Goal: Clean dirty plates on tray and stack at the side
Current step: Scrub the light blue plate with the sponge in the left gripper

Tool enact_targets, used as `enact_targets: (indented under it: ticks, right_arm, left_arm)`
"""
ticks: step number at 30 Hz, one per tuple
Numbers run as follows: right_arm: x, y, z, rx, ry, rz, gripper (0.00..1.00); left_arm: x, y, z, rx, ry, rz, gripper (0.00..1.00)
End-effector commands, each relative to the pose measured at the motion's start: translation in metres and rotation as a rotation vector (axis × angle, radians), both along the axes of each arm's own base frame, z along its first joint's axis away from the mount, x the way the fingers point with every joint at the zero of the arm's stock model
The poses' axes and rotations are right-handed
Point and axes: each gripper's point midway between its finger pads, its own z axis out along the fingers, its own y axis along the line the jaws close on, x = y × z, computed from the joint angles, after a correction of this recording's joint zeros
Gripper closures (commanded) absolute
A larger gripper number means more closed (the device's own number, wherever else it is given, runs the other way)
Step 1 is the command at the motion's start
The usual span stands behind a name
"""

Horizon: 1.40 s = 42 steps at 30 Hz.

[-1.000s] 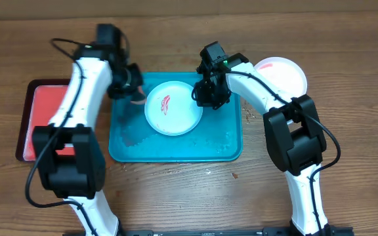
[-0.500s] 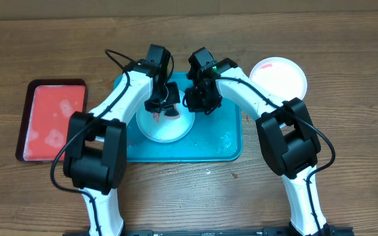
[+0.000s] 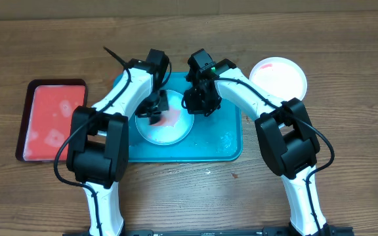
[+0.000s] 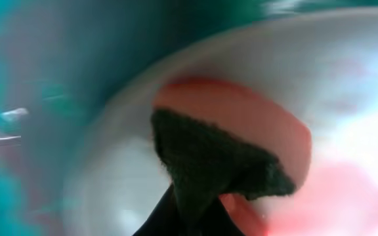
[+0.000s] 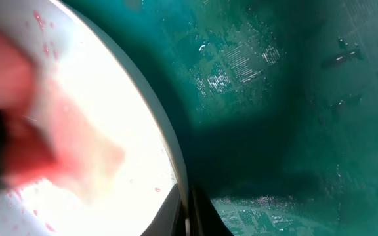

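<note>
Next, the left gripper lifts off the plate, moves left in the overhead view and lowers to release the sponge (image 3: 170, 118) in the red tray (image 3: 59, 123), which has room.
A white plate (image 3: 166, 134) lies on the teal tray (image 3: 222, 141), its middle smeared pink-red. My left gripper (image 3: 159, 110) is shut on a sponge (image 3: 170, 118), orange with a dark green pad, and presses it on the plate. In the left wrist view the sponge (image 4: 241, 131) lies on the plate (image 4: 346, 78) in front of the fingers (image 4: 189, 223). My right gripper (image 3: 194, 108) is shut on the plate's right rim. In the right wrist view the fingers (image 5: 188, 210) pinch the rim of the plate (image 5: 110, 105) above the wet tray (image 5: 294, 98). The yellow-green and blue-green plates are out of view.
A second pale plate (image 3: 279, 75) sits on the wooden table at the back right, outside the tray. A red tray with a dark rim (image 3: 51, 119) lies at the left. Both arms cross over the teal tray's back half.
My left arm has swung from the tray's left edge onto the plate with the sponge and rubs it. The red mark has smeared. The right gripper holds the rim as before.
</note>
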Motion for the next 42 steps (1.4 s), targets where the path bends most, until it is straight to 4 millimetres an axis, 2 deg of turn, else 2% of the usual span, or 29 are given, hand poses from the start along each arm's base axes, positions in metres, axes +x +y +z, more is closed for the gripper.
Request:
enact_targets:
  ticks: [1, 5, 11, 14, 20, 23, 26, 30, 32, 34, 37, 42]
  right_arm:
    - [0.005, -0.015, -0.009, -0.074, -0.014, -0.019, 0.96]
    - [0.005, -0.016, -0.009, -0.075, -0.014, -0.02, 0.96]
    - [0.004, -0.016, -0.009, -0.075, -0.014, -0.019, 0.96]
    - [0.004, -0.016, -0.009, -0.075, -0.013, -0.02, 0.96]
    - [0.004, -0.016, -0.009, -0.077, -0.011, -0.02, 0.96]
    - [0.004, -0.016, -0.009, -0.078, -0.011, -0.02, 0.96]
    - [0.004, -0.016, -0.009, -0.078, -0.012, -0.021, 0.96]
    - [0.005, -0.017, -0.009, -0.078, -0.012, -0.022, 0.96]
    - [0.004, -0.017, -0.009, -0.078, -0.012, -0.021, 0.96]
    - [0.004, -0.017, -0.009, -0.078, -0.012, -0.021, 0.96]
    - [0.004, -0.017, -0.009, -0.078, -0.012, -0.021, 0.96]
    - [0.006, -0.016, -0.007, -0.073, -0.019, -0.022, 0.96]
  left_arm:
    - [0.012, 0.052, 0.007, 0.221, -0.012, 0.032, 0.94]
    - [0.016, 0.027, 0.007, 0.074, 0.003, -0.026, 0.95]
    - [0.02, -0.054, 0.004, -0.372, 0.005, -0.04, 0.96]
    - [0.019, -0.081, 0.003, -0.479, 0.015, -0.066, 0.96]
    - [0.0, -0.095, 0.0, -0.472, 0.073, -0.128, 0.96]
    - [-0.014, -0.09, 0.0, -0.452, 0.13, -0.14, 0.96]
    - [-0.029, -0.062, -0.003, -0.338, 0.199, -0.128, 0.96]
    - [-0.028, 0.0, -0.006, -0.015, 0.19, -0.057, 0.96]
    - [-0.022, 0.03, -0.002, 0.152, 0.153, -0.016, 0.96]
    - [-0.015, 0.052, 0.004, 0.279, 0.109, 0.022, 0.96]
    - [-0.007, 0.066, 0.011, 0.371, 0.053, 0.069, 0.96]
    - [0.007, 0.07, 0.03, 0.369, -0.022, 0.164, 0.96]
